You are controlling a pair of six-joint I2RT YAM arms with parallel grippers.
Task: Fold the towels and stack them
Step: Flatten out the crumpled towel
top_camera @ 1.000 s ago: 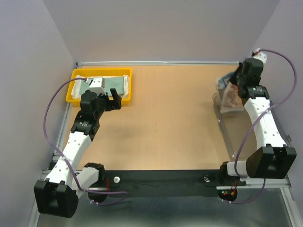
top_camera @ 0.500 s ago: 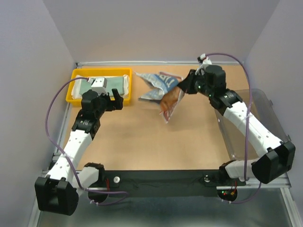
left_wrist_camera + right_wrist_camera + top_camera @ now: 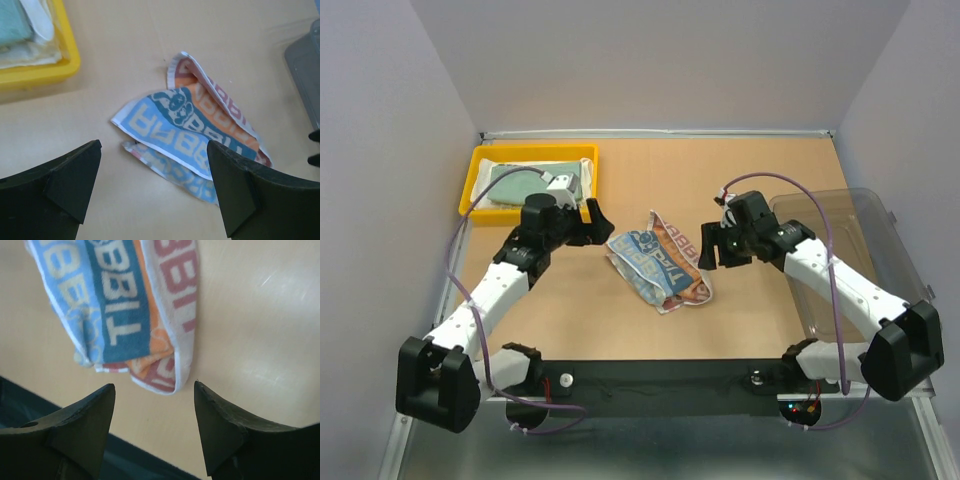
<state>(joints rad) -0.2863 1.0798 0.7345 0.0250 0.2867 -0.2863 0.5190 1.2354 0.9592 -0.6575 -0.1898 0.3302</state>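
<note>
The towel's far corner (image 3: 654,215) sticks out over bare table, so my right gripper will go outward and left in the top view, then down onto it.
A crumpled towel (image 3: 660,262) with blue and orange letter print lies loose on the middle of the table. It also lies in the middle of the left wrist view (image 3: 195,135), with bare table around it, and fills the top of the right wrist view (image 3: 120,305). My left gripper (image 3: 592,225) hovers open just left of it, and its jaws (image 3: 153,145) hold nothing. Just right of the towel, my right gripper (image 3: 705,250) also stands open and empty (image 3: 154,385), jaws apart above bare table near the towel's edge. Folded towels, a pale teal one (image 3: 520,185) and a white one (image 3: 586,176), lie in the yellow tray.
The yellow tray (image 3: 475,190) sits at the back left, its corner visible (image 3: 70,57) from the left wrist. A clear plastic bin (image 3: 850,215) stands along the right edge. The black base rail (image 3: 660,385) runs along the near edge.
My right arm swung the printed towel from the bin to the table's middle and let it go as its jaws opened. My left arm moved right from the tray toward the towel.
</note>
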